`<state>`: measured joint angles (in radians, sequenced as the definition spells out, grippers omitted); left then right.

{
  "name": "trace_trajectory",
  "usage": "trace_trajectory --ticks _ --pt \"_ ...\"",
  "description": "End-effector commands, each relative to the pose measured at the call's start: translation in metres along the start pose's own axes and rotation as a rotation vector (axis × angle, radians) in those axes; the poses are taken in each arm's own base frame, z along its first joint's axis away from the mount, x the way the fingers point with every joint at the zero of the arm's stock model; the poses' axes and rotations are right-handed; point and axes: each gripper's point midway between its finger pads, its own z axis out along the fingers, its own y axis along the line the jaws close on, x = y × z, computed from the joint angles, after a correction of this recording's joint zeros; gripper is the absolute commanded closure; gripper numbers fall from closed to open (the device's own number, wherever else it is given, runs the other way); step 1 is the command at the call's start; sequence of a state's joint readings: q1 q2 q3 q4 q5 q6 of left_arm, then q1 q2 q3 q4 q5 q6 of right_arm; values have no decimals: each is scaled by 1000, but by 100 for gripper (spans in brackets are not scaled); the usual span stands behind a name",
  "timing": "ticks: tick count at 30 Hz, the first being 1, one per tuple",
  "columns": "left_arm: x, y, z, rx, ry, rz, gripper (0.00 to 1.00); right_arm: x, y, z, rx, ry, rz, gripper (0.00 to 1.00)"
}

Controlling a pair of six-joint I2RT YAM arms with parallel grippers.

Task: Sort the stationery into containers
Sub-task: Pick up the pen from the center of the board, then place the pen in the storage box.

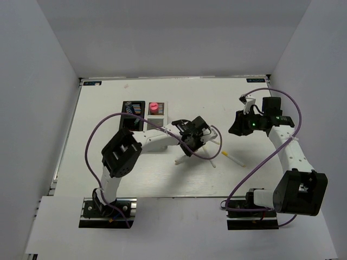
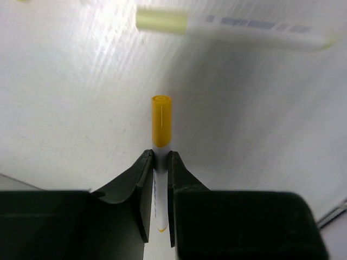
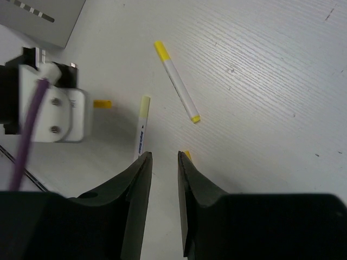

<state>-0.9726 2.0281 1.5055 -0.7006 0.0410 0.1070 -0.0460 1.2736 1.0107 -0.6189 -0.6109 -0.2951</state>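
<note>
The stick goes up and over the white box's near section (image 1: 155, 124) next for my left gripper to release, as the pink-topped object takes the white box's far part.
My left gripper (image 2: 160, 154) is shut on a thin white stick with a yellow cap (image 2: 161, 122), which pokes out past the fingertips. In the top view this gripper (image 1: 193, 136) is mid-table, right of the joined black (image 1: 133, 116) and white (image 1: 162, 111) organiser boxes. A pink-lidded bottle (image 1: 154, 107) stands in the white box and a blue-and-white tube (image 1: 129, 108) in the black one. My right gripper (image 3: 164, 156) is open and empty above the table, also seen from the top (image 1: 238, 128). Two loose yellow-tipped sticks (image 3: 176, 81) (image 3: 141, 125) lie ahead of it.
Another yellow-tipped stick (image 1: 234, 159) lies between the arms, and one (image 1: 181, 159) lies below the left gripper. A blurred stick (image 2: 233, 27) crosses the top of the left wrist view. The left arm's purple cable (image 1: 97, 141) loops beside the boxes. White walls enclose the table.
</note>
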Motion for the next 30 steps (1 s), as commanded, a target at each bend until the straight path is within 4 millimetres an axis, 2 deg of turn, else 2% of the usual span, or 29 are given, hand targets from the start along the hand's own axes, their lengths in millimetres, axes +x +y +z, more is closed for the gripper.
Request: trace_trajectory --ticks 1,3,4,7,8,10,11,12,14,15,16,18,21,23,28,30 --pt "-90 -8 -96 19 -351 -49 100 -4 3 -2 -18 -36 -8 68" --pt "-112 -3 -125 24 -452 -99 100 -4 3 -1 -17 -37 -11 68" --pt "-119 1 -149 20 -514 -123 100 -1 3 0 -23 -32 -19 68" --pt "-121 32 -173 -104 -615 -224 100 4 5 2 -31 -20 -53 68" --pt "-118 51 -190 -166 -658 -271 100 4 6 3 -38 -23 -78 71" --pt "-108 71 -191 -220 -676 -357 100 10 10 6 -59 -11 -98 78" --pt "-101 91 -195 -281 -687 -413 100 11 10 7 -63 -9 -113 78" --pt "-90 98 -196 -305 -689 -447 100 13 11 8 -68 -4 -115 78" --pt "-86 117 -207 -355 -755 -525 100 17 14 11 -80 8 -124 78" --pt "-75 128 -203 -375 -752 -546 100 17 15 12 -85 8 -124 78" --pt "-77 137 -216 -409 -808 -576 100 18 16 13 -87 13 -122 78" --pt "-68 151 -213 -437 -815 -610 100 21 15 14 -88 18 -125 78" --pt "-62 168 -212 -487 -825 -650 100 22 14 16 -87 21 -121 78" --pt "-54 175 -204 -513 -809 -677 100 21 15 16 -88 19 -123 76" --pt "-37 187 -195 -553 -778 -704 100 23 15 15 -88 19 -130 76" --pt "-27 186 -189 -569 -746 -694 100 25 17 15 -93 21 -126 73"
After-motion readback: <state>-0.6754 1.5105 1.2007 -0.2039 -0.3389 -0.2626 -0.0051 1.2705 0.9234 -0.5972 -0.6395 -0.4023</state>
